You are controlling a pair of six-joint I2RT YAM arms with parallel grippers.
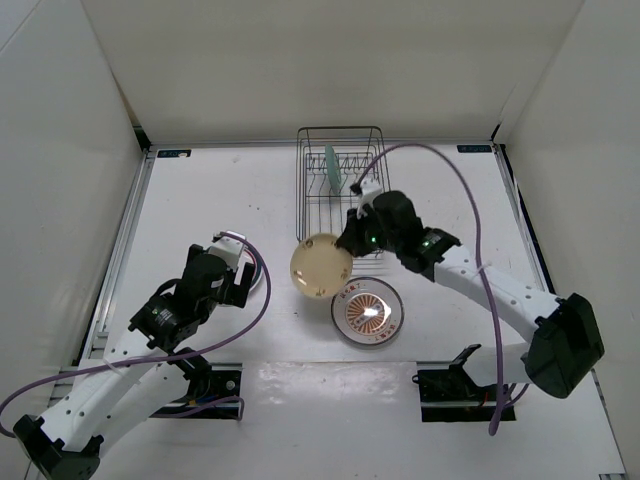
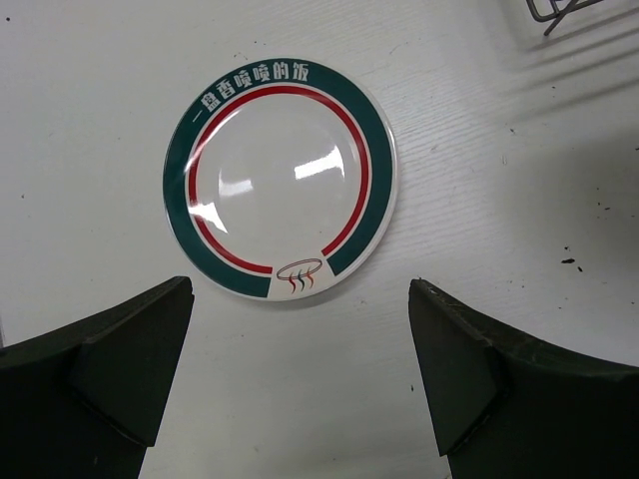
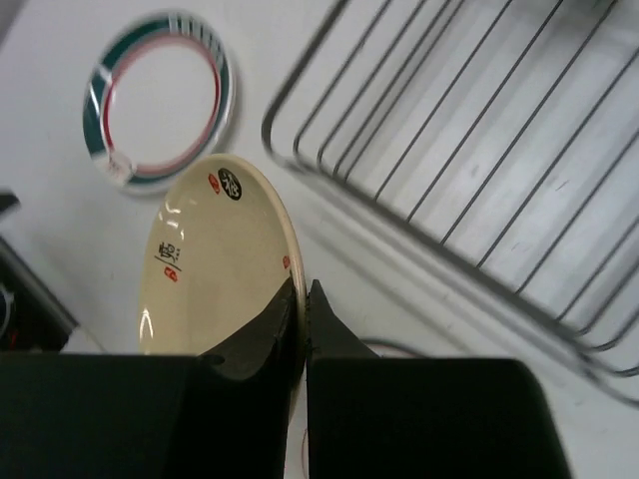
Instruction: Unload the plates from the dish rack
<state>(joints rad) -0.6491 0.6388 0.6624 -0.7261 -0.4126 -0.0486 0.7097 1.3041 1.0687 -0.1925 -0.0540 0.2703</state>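
My right gripper moves back from the rack and down onto the free spot [image 1: 299, 299] between the orange sunburst plate and the green-rimmed plate next.
My right gripper [image 3: 302, 289] is shut on the rim of a cream plate [image 3: 215, 259] with red and black marks. It holds the plate nearly flat, face up, above the table, just in front of the dish rack [image 1: 340, 190]. The cream plate [image 1: 320, 266] hangs left of the right gripper [image 1: 350, 240]. A teal plate [image 1: 331, 170] stands upright in the rack. An orange sunburst plate [image 1: 367, 311] lies flat on the table. A white plate with a green rim [image 2: 280, 180] lies flat just beyond my open left gripper [image 2: 300, 287], which holds nothing.
The rack's wire wall [image 3: 479, 150] is close on the right of the held plate. White walls enclose the table on three sides. A purple cable [image 1: 460, 190] loops over the right arm. The arm bases [image 1: 455, 385] sit at the near edge.
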